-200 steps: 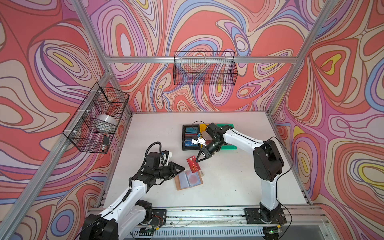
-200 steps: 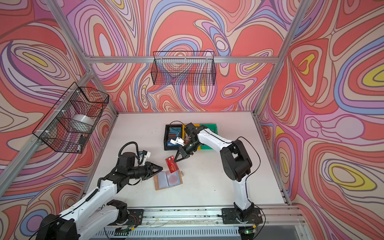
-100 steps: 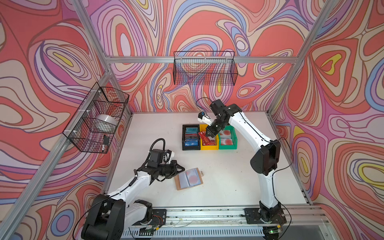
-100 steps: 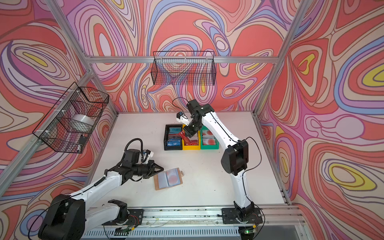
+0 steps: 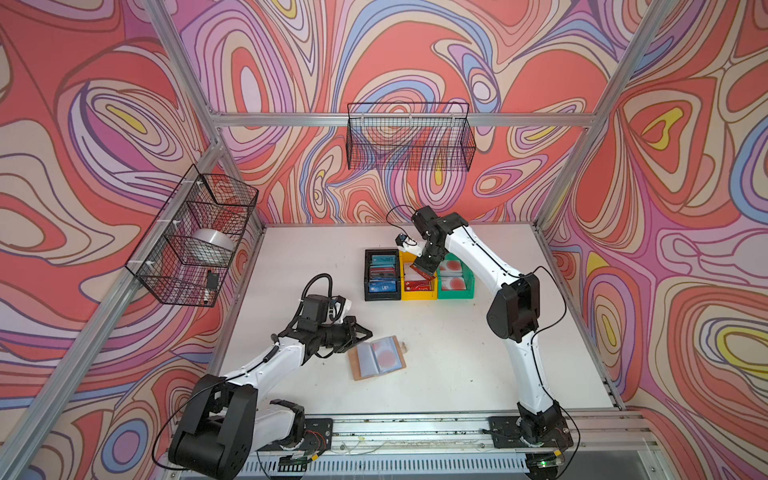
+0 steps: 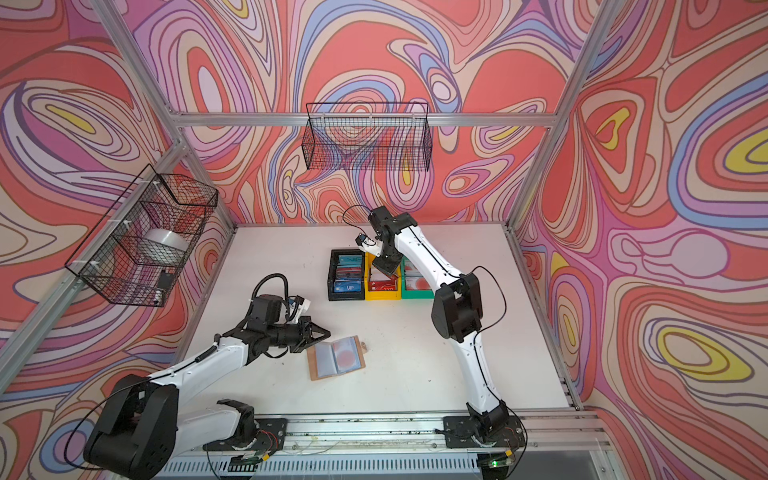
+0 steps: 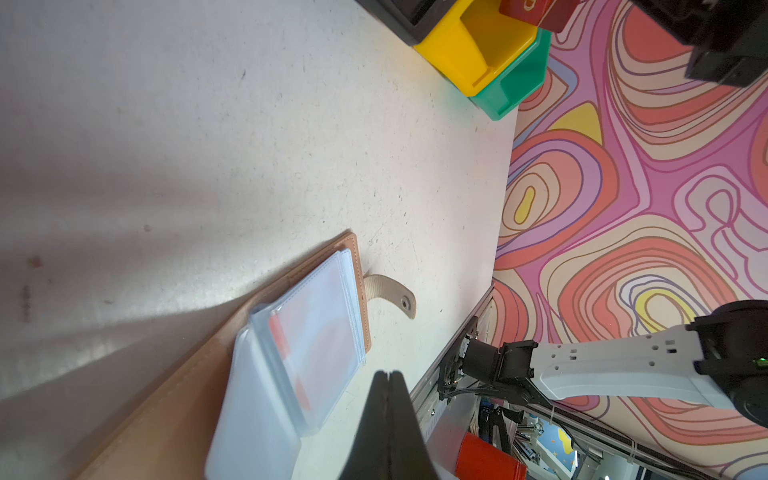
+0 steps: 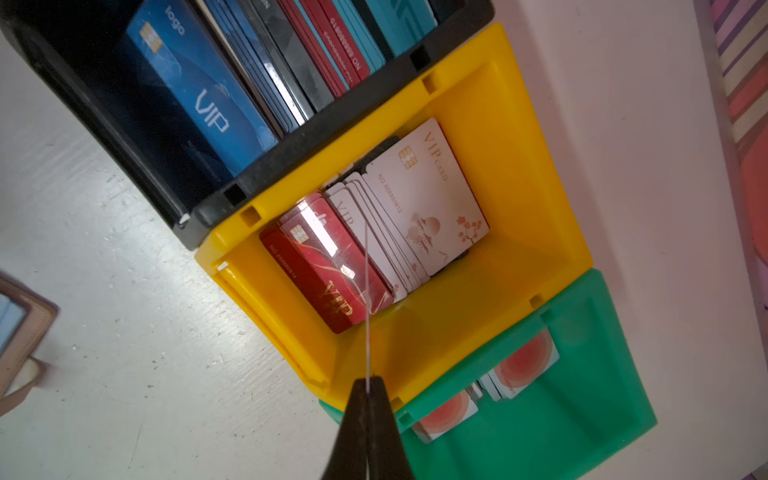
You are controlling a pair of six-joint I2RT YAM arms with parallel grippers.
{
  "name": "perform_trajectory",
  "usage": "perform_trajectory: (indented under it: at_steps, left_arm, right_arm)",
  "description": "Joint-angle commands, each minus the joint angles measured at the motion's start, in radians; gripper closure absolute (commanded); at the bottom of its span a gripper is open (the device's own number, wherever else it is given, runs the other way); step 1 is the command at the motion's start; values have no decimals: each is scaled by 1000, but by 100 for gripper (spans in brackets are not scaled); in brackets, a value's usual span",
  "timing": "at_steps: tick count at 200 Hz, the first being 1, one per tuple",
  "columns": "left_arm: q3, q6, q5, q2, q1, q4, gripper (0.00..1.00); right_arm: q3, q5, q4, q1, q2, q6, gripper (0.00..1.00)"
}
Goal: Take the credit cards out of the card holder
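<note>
My right gripper will turn, go down onto that red stack [image 5: 417, 285] [image 8: 321, 270] and release the card, because red cards already lie at the near end of the yellow bin.
The tan card holder [image 5: 378, 356] [image 6: 336, 358] lies open on the table, clear sleeve pages up. A white card with a red disc [image 7: 320, 332] sits in a sleeve. My left gripper [image 5: 368, 332] [image 7: 388, 376] is shut and empty, just off the holder's left edge. My right gripper [image 5: 424, 269] [image 8: 368, 380] hangs over the yellow bin [image 5: 417, 296] [image 8: 519, 174], shut on a dark red credit card [image 5: 424, 277] [image 7: 540, 14]. In the right wrist view that card shows edge-on as a thin pale line [image 8: 367, 307].
A black bin [image 5: 366, 274] with blue and red cards, the yellow bin with red and white cards, and a green bin [image 5: 468, 291] with red-disc cards stand in a row at the back. Wire baskets [image 5: 409, 137] [image 5: 195, 237] hang on the walls.
My right arm carried the dark red card from beside the holder up and back over the yellow bin. My left gripper stayed close by the holder's back left corner.
</note>
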Motion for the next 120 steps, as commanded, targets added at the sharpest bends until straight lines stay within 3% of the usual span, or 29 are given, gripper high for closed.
perform_trajectory:
  at_steps: [1,120]
  left_arm:
    - [-9,-7,11,14,1,30,99]
    - [-25,-14,13,37,1,59,99]
  right_arm:
    - [-11,22,33,-4,8,-65,100]
    - [-107,-23,28,31,4,-190,100]
